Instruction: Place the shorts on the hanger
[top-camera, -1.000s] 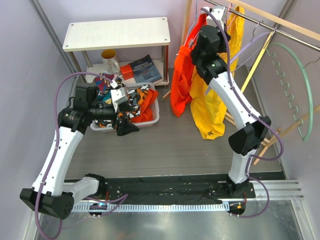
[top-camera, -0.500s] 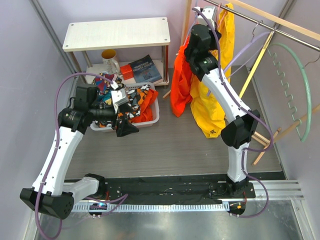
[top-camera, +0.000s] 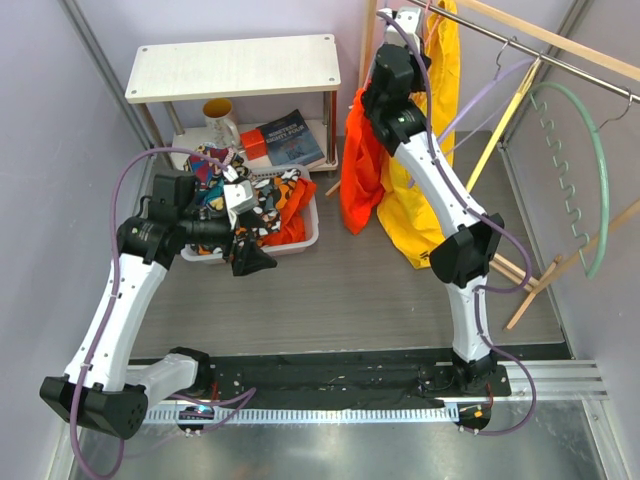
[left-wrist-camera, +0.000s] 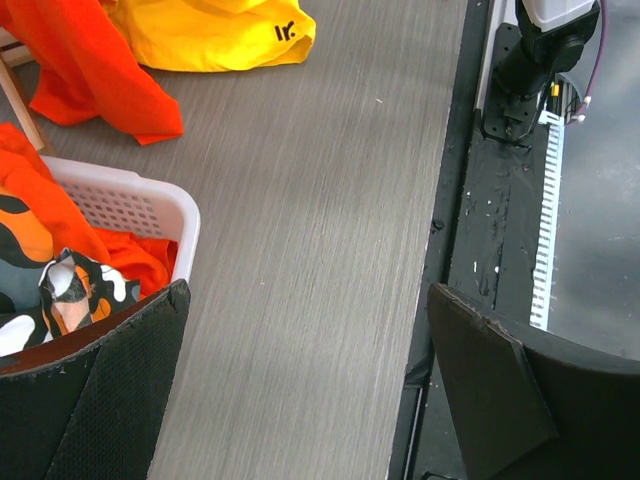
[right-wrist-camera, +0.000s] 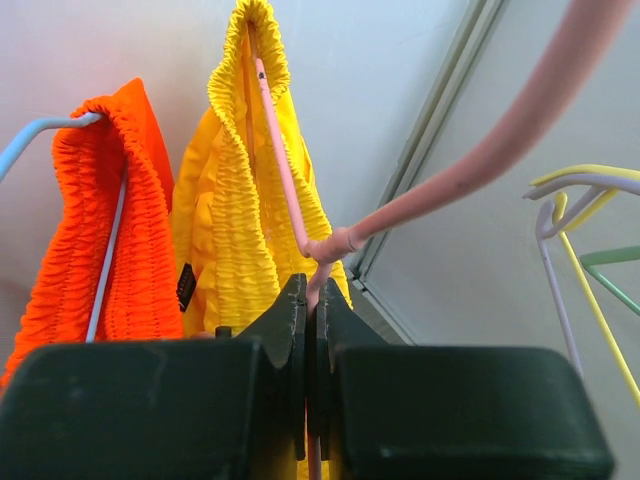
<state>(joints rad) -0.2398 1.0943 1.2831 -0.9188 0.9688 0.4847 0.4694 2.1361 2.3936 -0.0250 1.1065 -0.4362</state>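
Observation:
The yellow waistband already hangs over the pink hanger's arm, so the robot's right gripper will move along the clothes bar (top-camera: 560, 60) toward the orange garment and then let go of the hanger's wire.
The yellow shorts (top-camera: 425, 200) hang from the pale pink hanger (right-wrist-camera: 285, 170), with their gathered waistband (right-wrist-camera: 240, 220) draped over one of its arms. My right gripper (right-wrist-camera: 312, 300) is shut on the hanger's pink wire just below its hook, high near the clothes rail (top-camera: 560, 60). In the top view it (top-camera: 405, 25) is at the top of the shorts. The shorts' hem with the dark logo (left-wrist-camera: 285, 32) hangs above the floor in the left wrist view. My left gripper (left-wrist-camera: 310, 370) is open and empty over the floor beside the basket.
An orange garment (top-camera: 360, 170) hangs on a pale blue hanger (right-wrist-camera: 40, 135) left of the shorts. A white basket (left-wrist-camera: 120, 205) holds patterned cloth. Lilac and yellow hangers (right-wrist-camera: 580, 200) and a green hoop (top-camera: 600, 170) hang on the right. A shelf (top-camera: 235, 65) stands at the back.
My right gripper has moved left and further up along the rail, carrying the hanger and the shorts with it. The left arm has not moved.

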